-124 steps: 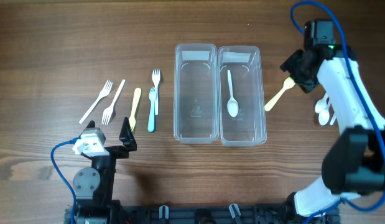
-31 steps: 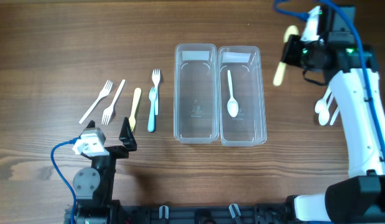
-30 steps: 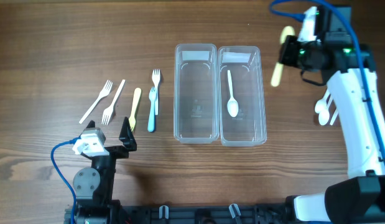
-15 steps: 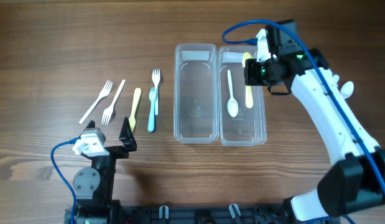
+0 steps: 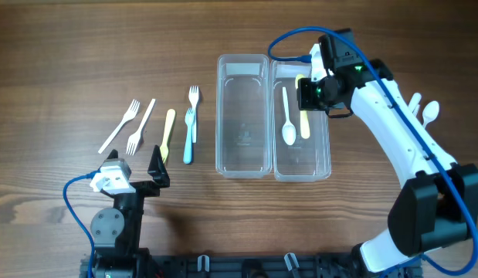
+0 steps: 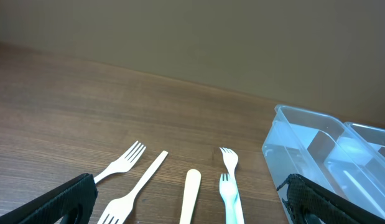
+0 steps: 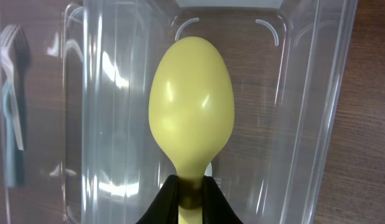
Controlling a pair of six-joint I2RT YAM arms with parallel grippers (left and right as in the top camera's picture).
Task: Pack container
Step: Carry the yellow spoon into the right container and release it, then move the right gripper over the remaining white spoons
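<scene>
Next, my right gripper lowers toward the container's bottom (image 5: 297, 123) (image 7: 243, 146) beside the white spoon and releases the yellow spoon's neck there, as that open part lies below the gripper.
Two clear containers stand side by side, the left one (image 5: 242, 171) empty and the right one (image 5: 302, 176) holding a white spoon (image 5: 289, 122). My right gripper (image 5: 313, 96) hangs over the right container, shut on the neck of a yellow spoon (image 5: 305, 123). In the right wrist view the yellow spoon's bowl (image 7: 191, 106) sticks out ahead of the right gripper (image 7: 191, 194), above the container's clear wall (image 7: 292, 93). My left gripper (image 5: 135, 173) rests open near the front edge, nothing between its fingers (image 6: 61, 200).
Left of the containers lie two white forks (image 5: 129, 126), a yellow utensil (image 5: 167, 133), a blue fork (image 5: 188, 139) and a small white fork (image 5: 194, 96). White spoons (image 5: 428, 113) lie right of my right arm. The left wrist view shows the forks (image 6: 127, 158) and a container (image 6: 304, 134).
My right arm has swung left with the yellow spoon, from beside the right container to over it, and has come lower. The left arm has not moved.
</scene>
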